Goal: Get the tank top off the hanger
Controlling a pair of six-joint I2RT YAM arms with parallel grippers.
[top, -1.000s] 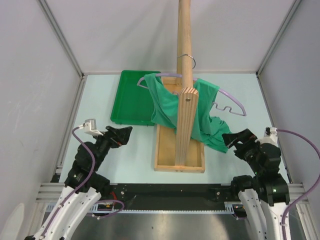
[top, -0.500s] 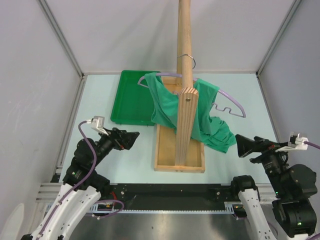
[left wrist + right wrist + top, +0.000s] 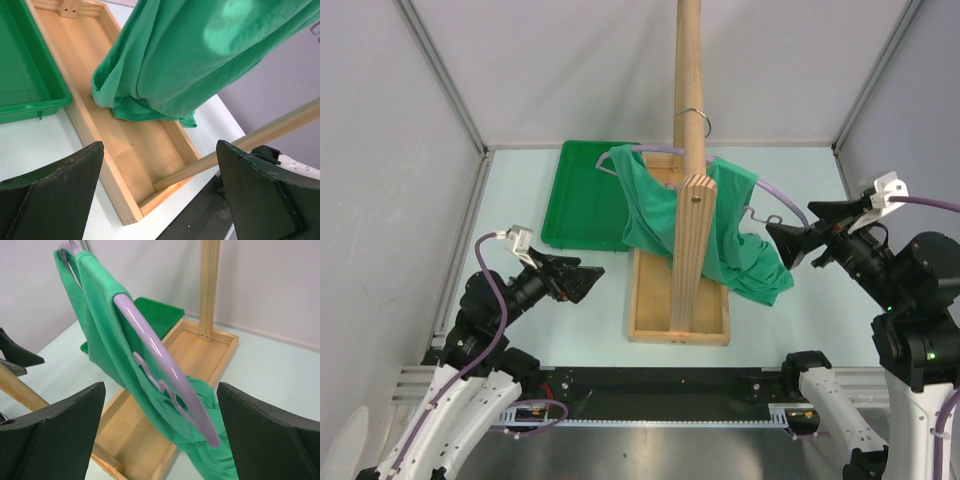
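Note:
I need to move my right gripper outward and to its left in the top view, with its fingers on both sides of the hanger's arm that the bunched strap wraps, because the strap lies that way.
The teal-green tank top (image 3: 732, 245) hangs on the lavender hanger (image 3: 778, 196), whose metal hook (image 3: 693, 114) sits over the wooden pole. The right strap is bunched partway along the hanger's right arm, and the hem sags onto the wooden base. My right gripper (image 3: 783, 243) is open, raised beside the hanger's right end and touching nothing. In the right wrist view the hanger arm (image 3: 150, 347) and tank top (image 3: 97, 335) lie ahead between the open fingers (image 3: 161, 387). My left gripper (image 3: 590, 279) is open and empty, low and left of the base. Its wrist view (image 3: 160, 145) shows the cloth (image 3: 200, 55) hanging above the base.
A tall wooden pole stand (image 3: 688, 60) rises from a shallow wooden base tray (image 3: 650, 325) at the table's middle. A rigid bright green plastic tray (image 3: 582, 200) lies left of it. White walls with metal frame posts enclose the table on three sides.
My right gripper drew back from the tank top's low hem, then rose to the hanger's right end. My left gripper edged right toward the wooden base. The cloth barely moved.

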